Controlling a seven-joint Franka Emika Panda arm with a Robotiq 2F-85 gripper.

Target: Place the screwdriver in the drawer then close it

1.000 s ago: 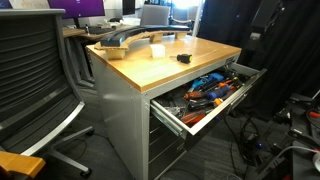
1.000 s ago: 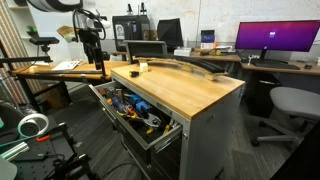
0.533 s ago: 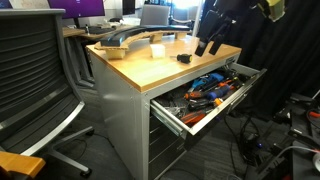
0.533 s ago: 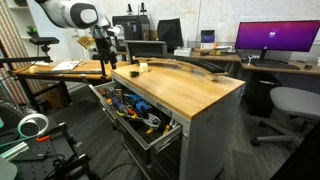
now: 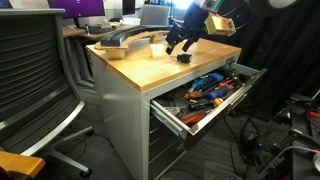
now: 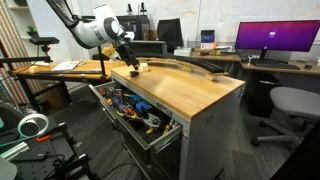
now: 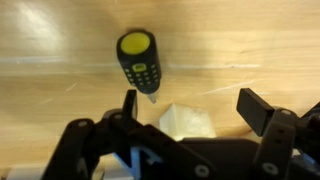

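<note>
The screwdriver is one finger to the left in the wrist view, so I will move my gripper that way and lower it around the screwdriver's black handle [image 5: 184,58] [image 7: 142,66].
The screwdriver [image 7: 138,62] is a stubby black tool with a yellow end cap. It lies on the wooden benchtop [image 5: 150,65], also seen in an exterior view [image 5: 184,58]. My gripper [image 7: 190,108] is open and empty. It hovers just above the benchtop beside the screwdriver, whose tip is by my left finger [image 7: 128,103]. The gripper shows in both exterior views [image 5: 180,42] [image 6: 128,62]. The wide drawer [image 5: 172,117] stands pulled out under the benchtop, full of tools, and shows from the other side too [image 6: 163,136].
A pale block [image 7: 188,122] lies on the wood between my fingers. A curved grey object [image 5: 125,40] lies at the back of the benchtop. An office chair [image 5: 35,80] stands beside the bench. A monitor [image 6: 275,38] and another chair [image 6: 290,105] are beyond it.
The arm has swung in over the benchtop and lowered; the open gripper now sits just above the screwdriver. The drawer has not moved.
</note>
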